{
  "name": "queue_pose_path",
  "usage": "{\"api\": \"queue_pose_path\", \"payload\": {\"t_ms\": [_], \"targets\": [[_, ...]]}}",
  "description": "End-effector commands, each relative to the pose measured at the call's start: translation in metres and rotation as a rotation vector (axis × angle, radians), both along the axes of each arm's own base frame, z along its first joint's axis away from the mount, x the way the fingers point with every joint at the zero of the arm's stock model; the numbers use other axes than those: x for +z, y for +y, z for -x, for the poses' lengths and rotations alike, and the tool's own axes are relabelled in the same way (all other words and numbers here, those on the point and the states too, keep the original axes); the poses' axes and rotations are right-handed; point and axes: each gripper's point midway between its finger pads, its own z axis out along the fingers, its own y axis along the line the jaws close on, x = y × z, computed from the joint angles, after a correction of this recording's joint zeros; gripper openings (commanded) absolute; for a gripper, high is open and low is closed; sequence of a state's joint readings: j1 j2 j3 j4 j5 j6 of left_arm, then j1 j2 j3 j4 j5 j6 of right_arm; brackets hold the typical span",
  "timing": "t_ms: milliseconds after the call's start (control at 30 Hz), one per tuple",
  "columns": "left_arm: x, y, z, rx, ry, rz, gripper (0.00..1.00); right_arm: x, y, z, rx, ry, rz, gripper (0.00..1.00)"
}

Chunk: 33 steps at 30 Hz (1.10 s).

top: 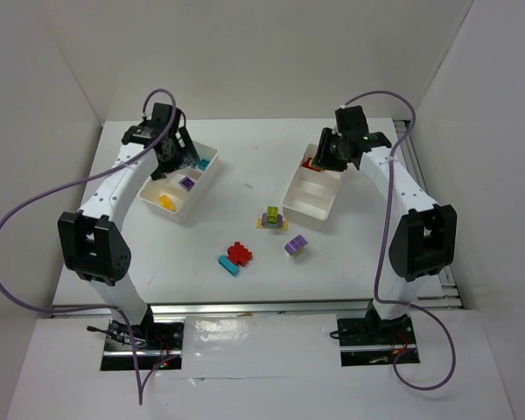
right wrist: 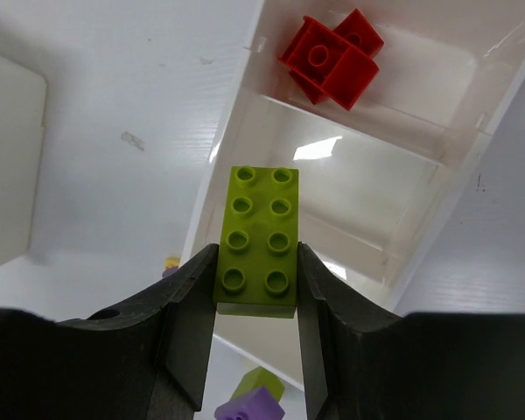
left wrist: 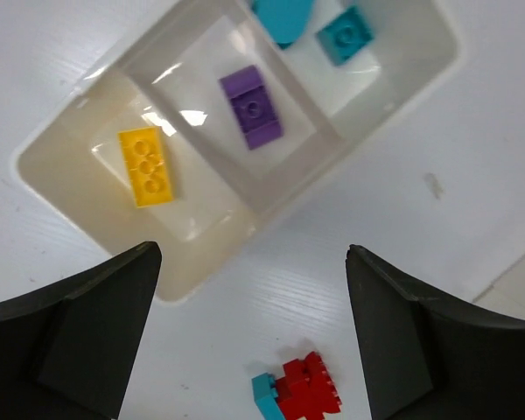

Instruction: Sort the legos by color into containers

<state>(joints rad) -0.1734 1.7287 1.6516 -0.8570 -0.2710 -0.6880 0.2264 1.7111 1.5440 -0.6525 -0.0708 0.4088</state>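
My right gripper carries the lime green brick [right wrist: 258, 227] down toward the container's empty middle section next.
My left gripper [left wrist: 254, 254] hangs open above the left container [left wrist: 210, 210], nothing between its fingers. That tray holds a yellow brick [left wrist: 145, 165], a purple brick [left wrist: 253, 107] and a cyan brick [left wrist: 345, 35], each in its own compartment. My right gripper [right wrist: 256, 262] is shut on a lime green brick [right wrist: 258, 227], held studs-up over the right container [right wrist: 367, 175]. Red bricks [right wrist: 332, 57] lie in that tray's far compartment. From above, the left gripper [top: 179, 150] and right gripper [top: 328, 153] hover at the two trays.
Loose on the table lie a red and cyan cluster [top: 236, 257], a purple and lime cluster [top: 296, 245] and a lime, yellow and purple cluster [top: 272, 218]. White walls enclose the table on three sides. The left tray [top: 206, 188] and right tray [top: 311, 197] sit towards the back.
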Motion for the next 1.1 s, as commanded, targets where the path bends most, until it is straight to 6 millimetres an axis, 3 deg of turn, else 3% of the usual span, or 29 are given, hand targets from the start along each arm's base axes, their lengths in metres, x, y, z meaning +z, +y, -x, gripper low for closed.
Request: {"api": "queue_pose_path", "payload": {"t_ms": [0,167,400,433,467,533,600,633,700,867,1067], "targets": [[0.036,-0.029,-0.008,-0.101,-0.09,0.009,0.98,-0.016,-0.001,-0.001,0.024,0.042,0.029,0.3],[0.043,-0.051,-0.011,-0.168,-0.107,0.018,0.96,-0.028,0.002,-0.002,0.08,0.07,0.046,0.34],[0.042,-0.063,-0.011,-0.198,-0.102,0.035,0.95,-0.053,0.005,0.0,0.109,0.133,0.054,0.37],[0.042,-0.063,-0.011,-0.198,-0.102,0.035,0.95,-0.053,0.001,-0.004,0.094,0.118,0.07,0.4],[0.038,-0.063,-0.012,-0.198,-0.093,0.033,0.95,-0.053,-0.001,-0.004,0.087,0.116,0.079,0.56],[0.038,-0.068,-0.011,-0.216,-0.092,0.028,0.95,-0.05,-0.009,-0.01,0.036,0.09,0.109,0.7],[0.038,-0.077,-0.013,-0.261,-0.09,0.031,0.95,-0.04,-0.011,-0.017,0.007,0.037,0.108,0.84],[0.041,-0.083,-0.013,-0.283,-0.098,0.027,0.96,-0.036,-0.011,-0.017,0.0,0.029,0.1,0.84],[0.037,-0.098,-0.01,-0.35,-0.075,0.023,0.96,-0.026,-0.011,-0.016,-0.001,0.007,0.095,0.81],[0.029,-0.15,0.014,-0.549,-0.03,0.041,0.83,0.001,-0.014,-0.006,-0.014,-0.054,0.075,0.71],[-0.002,-0.219,0.048,-0.654,0.062,0.098,0.92,0.017,-0.028,0.006,-0.089,-0.093,0.097,0.77]]}}
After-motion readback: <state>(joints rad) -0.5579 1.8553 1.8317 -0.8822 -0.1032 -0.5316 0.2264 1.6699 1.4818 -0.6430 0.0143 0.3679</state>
